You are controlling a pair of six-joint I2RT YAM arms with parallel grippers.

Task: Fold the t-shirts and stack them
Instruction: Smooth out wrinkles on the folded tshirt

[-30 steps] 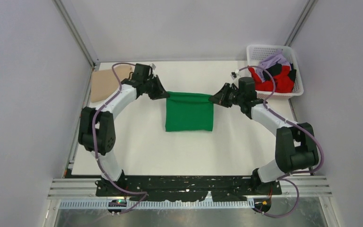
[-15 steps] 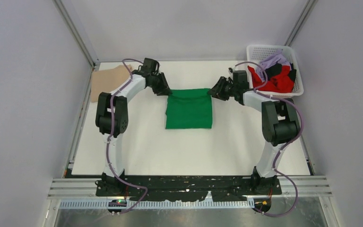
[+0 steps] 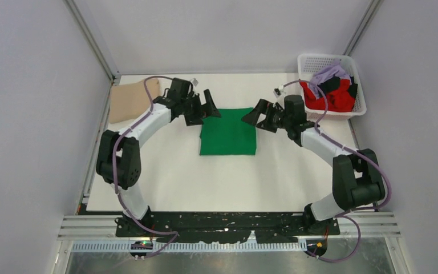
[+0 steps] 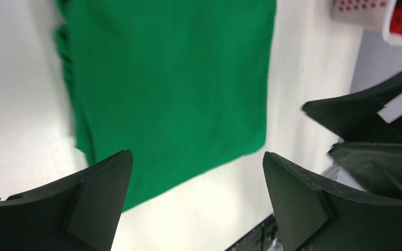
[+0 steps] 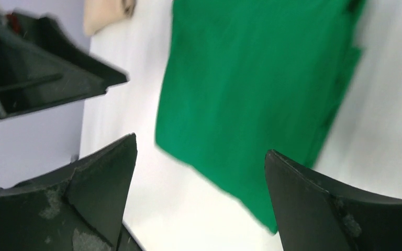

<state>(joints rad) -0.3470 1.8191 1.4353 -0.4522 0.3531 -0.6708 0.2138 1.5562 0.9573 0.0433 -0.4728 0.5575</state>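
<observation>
The green t-shirt's layered side edge [image 3: 201, 137] [image 4: 85, 136] lies below my left gripper and back from it, so next my left gripper will draw back and lower its fingers around the jutting folds.
A bright green t-shirt [image 3: 228, 132] lies folded into a flat rectangle at mid-table. My left gripper [image 3: 206, 109] hovers open by its far left corner. My right gripper [image 3: 255, 115] hovers open by the far right corner. Neither touches the cloth. In the left wrist view the green t-shirt [image 4: 172, 73] lies below the open left gripper [image 4: 197, 157], nothing between the fingers. The right wrist view shows the same t-shirt [image 5: 251, 89] under the open right gripper [image 5: 201, 145]. A tan t-shirt [image 3: 126, 101] lies folded at the far left. Red [image 3: 326, 101], lilac [image 3: 328, 73] and black [image 3: 342, 87] t-shirts sit in the basket.
The white lattice basket [image 3: 305, 60] stands at the far right corner, just behind the right arm. Grey walls and metal posts close in the table's left, back and right sides. The arm bases sit on the black rail at the near edge.
Both grippers went from shut on the green t-shirt's far edge to wide open, letting it go and lifting slightly off it. The shirt now lies flat.
</observation>
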